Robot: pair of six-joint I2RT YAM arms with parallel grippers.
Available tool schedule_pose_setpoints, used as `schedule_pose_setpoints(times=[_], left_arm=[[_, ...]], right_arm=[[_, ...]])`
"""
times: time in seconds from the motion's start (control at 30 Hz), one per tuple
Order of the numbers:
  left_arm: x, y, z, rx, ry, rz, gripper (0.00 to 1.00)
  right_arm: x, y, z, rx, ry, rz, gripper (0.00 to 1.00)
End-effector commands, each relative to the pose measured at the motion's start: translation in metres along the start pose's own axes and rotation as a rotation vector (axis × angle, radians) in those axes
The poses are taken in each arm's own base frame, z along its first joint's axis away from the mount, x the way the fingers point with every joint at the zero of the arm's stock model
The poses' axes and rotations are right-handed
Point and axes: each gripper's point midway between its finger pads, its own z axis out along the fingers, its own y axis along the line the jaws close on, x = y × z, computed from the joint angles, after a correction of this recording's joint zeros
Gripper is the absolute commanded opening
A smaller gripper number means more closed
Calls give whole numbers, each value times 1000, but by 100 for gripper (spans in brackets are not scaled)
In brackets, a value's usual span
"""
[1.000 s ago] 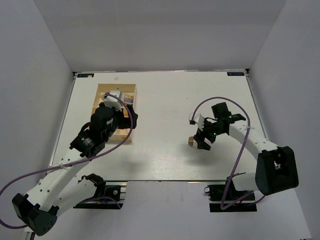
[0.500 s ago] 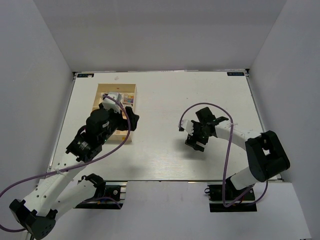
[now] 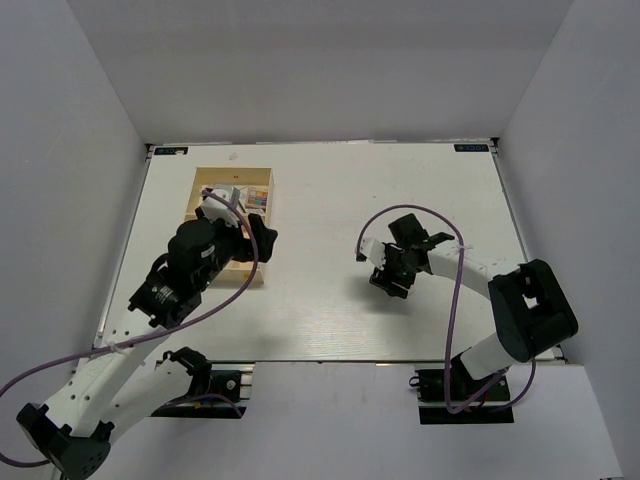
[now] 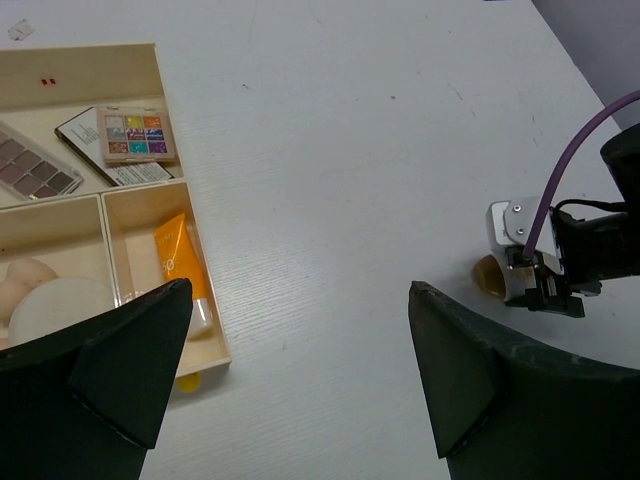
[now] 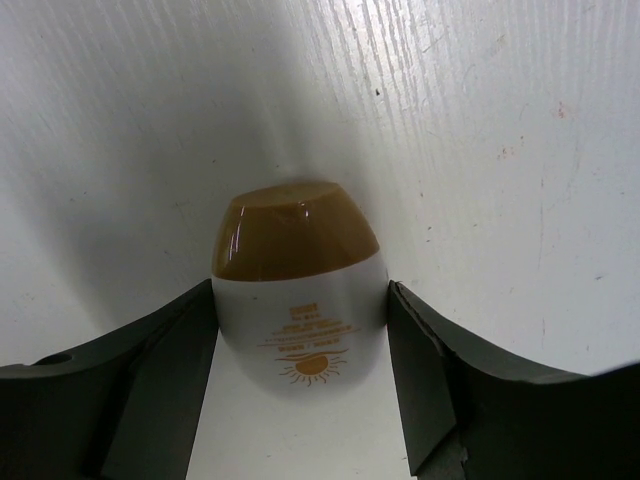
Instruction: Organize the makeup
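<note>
The orange tube's compartment (image 3: 245,270) is to the left in the top view and has room beside the tube, so next my right gripper should lift, move across over it and let go.
My right gripper (image 3: 388,283) is shut on a white oval bottle with a brown cap (image 5: 300,290), low over the table right of centre. Its fingers (image 5: 440,370) press both sides of the bottle. The brown cap also shows in the left wrist view (image 4: 487,275). My left gripper (image 4: 300,300) is open and empty, above the right edge of the pale wooden box (image 3: 262,215). In the box lie a colourful eyeshadow palette (image 4: 135,135), a dark palette (image 4: 35,170), an orange tube (image 4: 178,262), a round white disc (image 4: 55,305) and beige sponges (image 4: 20,275).
The box (image 4: 150,60) stands at the table's far left. A small yellow thing (image 4: 187,381) peeks out beside the box's near corner. White walls close in the table on three sides. The purple cable (image 3: 400,215) loops above the right wrist.
My right gripper moved down and closed on the bottle. My left gripper shifted slightly left over the box edge.
</note>
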Motion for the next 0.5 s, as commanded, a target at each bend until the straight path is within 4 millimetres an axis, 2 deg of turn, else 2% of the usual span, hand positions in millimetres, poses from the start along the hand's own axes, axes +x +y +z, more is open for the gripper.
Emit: schedule_pose_setpoints(times=[0.0,0.03,0.1,0.13,0.2,0.23,0.27,0.3,0.33,0.37,0.4,0.43,0.47], left_arm=[[-7,-1,-5,17,-41,5,98],[-7,-3,-6,30,-44,7,98],[-12,-8,-12,65,-74,15,98],[-13,-14,-14,103,-82,18,98],[-21,-20,-22,149,-136,27,98],[-23,-24,-26,175,-149,32,98],[-28,-26,-29,187,-176,37,98],[-28,-27,-33,197,-193,39,98],[-31,-27,-35,202,-211,39,98],[-33,-33,-39,239,-228,49,98],[-33,-34,-41,250,-239,55,98],[-41,-41,-52,295,-285,71,98],[-43,-44,-58,323,-310,80,98]], right_arm=[[-2,8,-3,-51,23,-10,13],[-10,3,-7,-47,6,-7,4],[-26,10,-12,-80,-29,10,4],[-48,10,-17,-91,-80,-5,5],[-71,15,-18,-109,-111,14,7],[-91,27,-18,-146,-139,-9,8],[-114,22,-20,-153,-172,-16,8],[-128,24,-21,-170,-189,11,8],[-147,37,-21,-217,-219,-10,8],[-173,32,-23,-230,-259,-12,8],[-188,34,-23,-250,-284,-4,8],[-209,42,-28,-291,-328,10,6],[-235,34,-28,-296,-372,17,6]])
